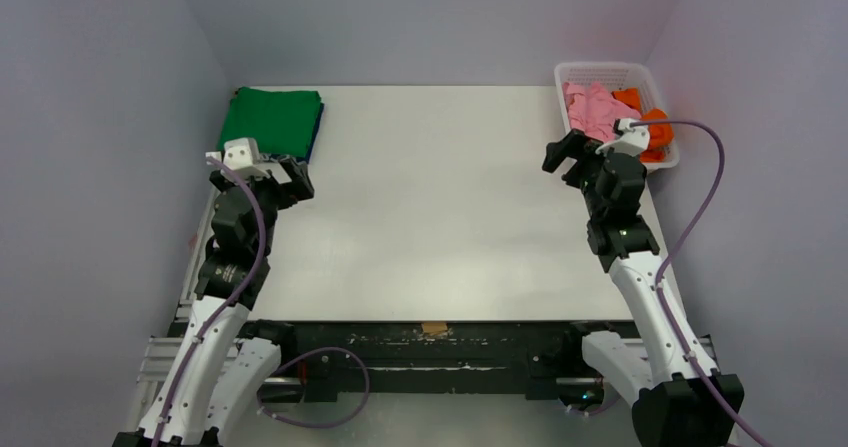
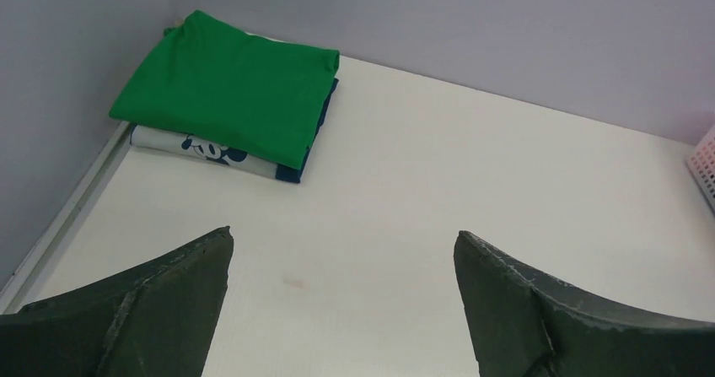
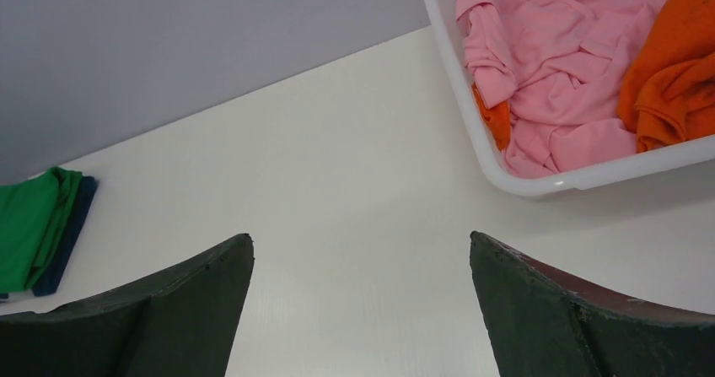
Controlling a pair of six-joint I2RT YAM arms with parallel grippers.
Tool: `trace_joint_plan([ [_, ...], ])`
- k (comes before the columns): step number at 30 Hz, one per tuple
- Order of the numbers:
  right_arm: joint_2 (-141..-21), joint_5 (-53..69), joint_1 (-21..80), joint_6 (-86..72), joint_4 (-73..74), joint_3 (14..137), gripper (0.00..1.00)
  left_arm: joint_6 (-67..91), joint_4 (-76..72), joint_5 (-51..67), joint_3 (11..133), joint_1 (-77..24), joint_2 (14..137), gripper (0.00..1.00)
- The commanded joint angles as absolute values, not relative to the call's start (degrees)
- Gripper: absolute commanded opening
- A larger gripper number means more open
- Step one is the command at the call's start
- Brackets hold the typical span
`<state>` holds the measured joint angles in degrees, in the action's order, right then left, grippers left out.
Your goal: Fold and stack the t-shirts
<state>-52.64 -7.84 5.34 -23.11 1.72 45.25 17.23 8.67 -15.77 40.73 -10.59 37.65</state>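
Observation:
My right gripper should move outward over the basket's rim and down onto that pink fold (image 1: 576,104) (image 3: 491,59), because the pink t-shirt's fold lies uncovered along the basket's side.
A folded green t-shirt (image 1: 272,120) lies on top of a folded dark blue t-shirt (image 1: 318,127) at the table's far left corner; the left wrist view shows the green one (image 2: 228,86) over the blue one (image 2: 291,175), with a white printed patch at the stack's near edge. A crumpled pink t-shirt (image 1: 590,109) and an orange t-shirt (image 1: 655,135) lie in the basket; the right wrist view shows pink (image 3: 556,82) and orange (image 3: 670,65). My left gripper (image 1: 290,172) is open and empty just in front of the stack. My right gripper (image 1: 565,155) is open and empty left of the basket.
A white plastic lattice basket (image 1: 605,70) stands at the far right corner; its near rim (image 3: 582,177) shows in the right wrist view. Grey walls enclose the white table (image 1: 440,207) at the back and sides. A small tan tag (image 1: 433,327) sits at the near edge.

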Motion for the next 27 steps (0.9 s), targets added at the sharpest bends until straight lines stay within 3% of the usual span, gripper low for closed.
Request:
trace_joint_plan([
  [1, -52.3, -9.0, 5.3, -22.9, -1.8, 45.4, 0.99, 18.1, 7.7, -16.8, 42.6, -10.8, 37.0, 1.0],
  [5, -57.4, -9.6, 5.2, -20.0, -1.3, 48.8, 0.99, 18.4, 7.9, -17.0, 42.7, -10.8, 37.4, 1.0],
  [11, -76.3, -13.3, 4.0, -17.7, 12.9, 69.3, 0.99, 19.1, 8.5, -18.0, 42.9, -10.8, 38.4, 1.0],
  [16, -91.5, -9.8, -3.1, -22.8, 17.3, 83.1, 0.99, 19.8, 9.1, -19.1, 43.1, -10.8, 39.6, 1.0],
  [27, -125.5, -9.7, -7.8, -26.2, 29.6, 117.7, 0.82, 21.3, 11.0, -20.9, 44.6, -10.8, 42.6, 1.0],
])
